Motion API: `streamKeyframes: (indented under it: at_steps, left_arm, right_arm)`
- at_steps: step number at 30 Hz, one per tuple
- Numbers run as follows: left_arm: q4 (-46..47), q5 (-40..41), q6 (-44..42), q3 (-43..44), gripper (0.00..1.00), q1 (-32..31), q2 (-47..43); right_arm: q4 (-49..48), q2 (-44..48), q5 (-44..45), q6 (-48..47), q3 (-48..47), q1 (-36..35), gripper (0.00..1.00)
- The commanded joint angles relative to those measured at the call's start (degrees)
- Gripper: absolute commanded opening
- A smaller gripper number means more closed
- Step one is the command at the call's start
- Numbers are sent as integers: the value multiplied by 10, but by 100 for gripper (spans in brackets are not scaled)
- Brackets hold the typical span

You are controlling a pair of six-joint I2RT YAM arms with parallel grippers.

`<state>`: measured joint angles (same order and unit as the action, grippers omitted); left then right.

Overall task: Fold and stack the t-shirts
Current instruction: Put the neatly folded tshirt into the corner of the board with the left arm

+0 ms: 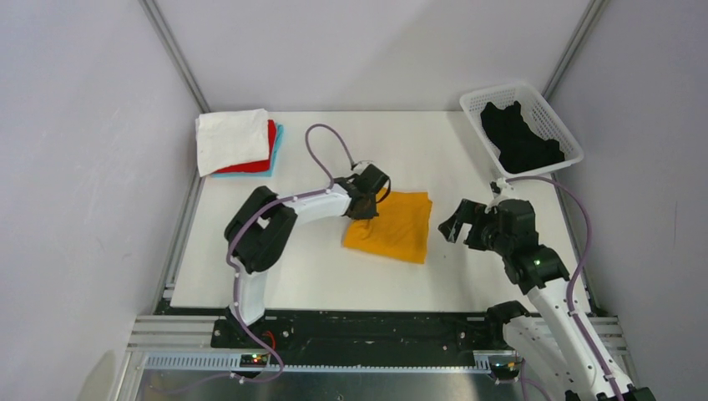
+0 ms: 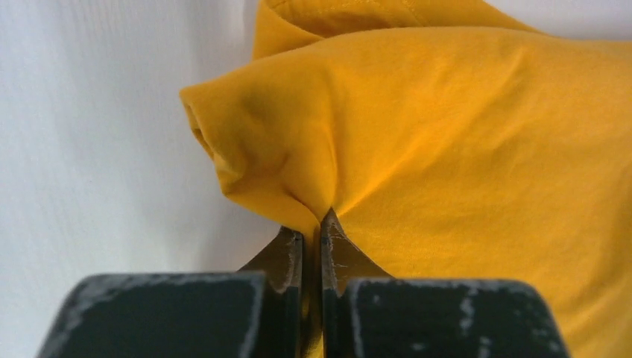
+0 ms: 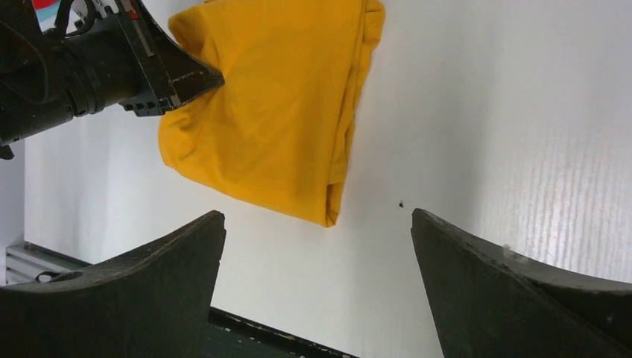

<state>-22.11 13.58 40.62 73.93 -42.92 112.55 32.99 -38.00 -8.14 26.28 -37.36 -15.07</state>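
My left gripper should next lift, carry the mustard-yellow t-shirt outward onto the stack with the white t-shirt (image 1: 233,140), to the gripper's left in the top view, and release it.
The folded mustard-yellow t-shirt (image 1: 394,227) lies in the middle of the white table; it also shows in the left wrist view (image 2: 447,149) and the right wrist view (image 3: 276,112). My left gripper (image 1: 370,194) is shut on a pinch of its left edge (image 2: 313,224). My right gripper (image 1: 455,227) is open and empty, to the right of the shirt and apart from it (image 3: 317,224). A stack of folded white (image 1: 231,138), red (image 1: 269,159) and light-blue (image 1: 278,138) t-shirts sits at the back left. A black t-shirt (image 1: 522,138) lies in the basket.
The white lattice basket (image 1: 551,113) stands at the back right corner. Grey walls close in on both sides. The black base rail (image 1: 359,330) runs along the table's near edge.
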Motion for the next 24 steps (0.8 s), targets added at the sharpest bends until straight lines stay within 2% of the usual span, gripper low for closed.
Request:
streamKeyframes:
  at_steps: [1,4,6,10,15,18,24]
  left_arm:
    - [-143,127,-20,51,1,-18,78]
    - [-166,189,-48,72,0,-19,62]
    - [-169,294,-77,83,0,-18,27]
    - [-168,436,-168,130,0,-1,24]
    - [-111,457,-318,197,0,65,75]
    - [-8,441,-431,199,0,99,90]
    - [51,399,-509,274,0,182,97]
  right_arm:
    - [-6,11,18,-26,4,12,99]
    - [-9,9,13,-29,8,22,100]
    - [-14,4,-2,-33,14,27,99]
    - [-12,-7,0,-40,15,32,99]
    - [-17,-7,-9,-43,19,44,100]
    - [-22,-9,-17,-43,23,56,99]
    - [-30,-22,-21,-43,29,74,99]
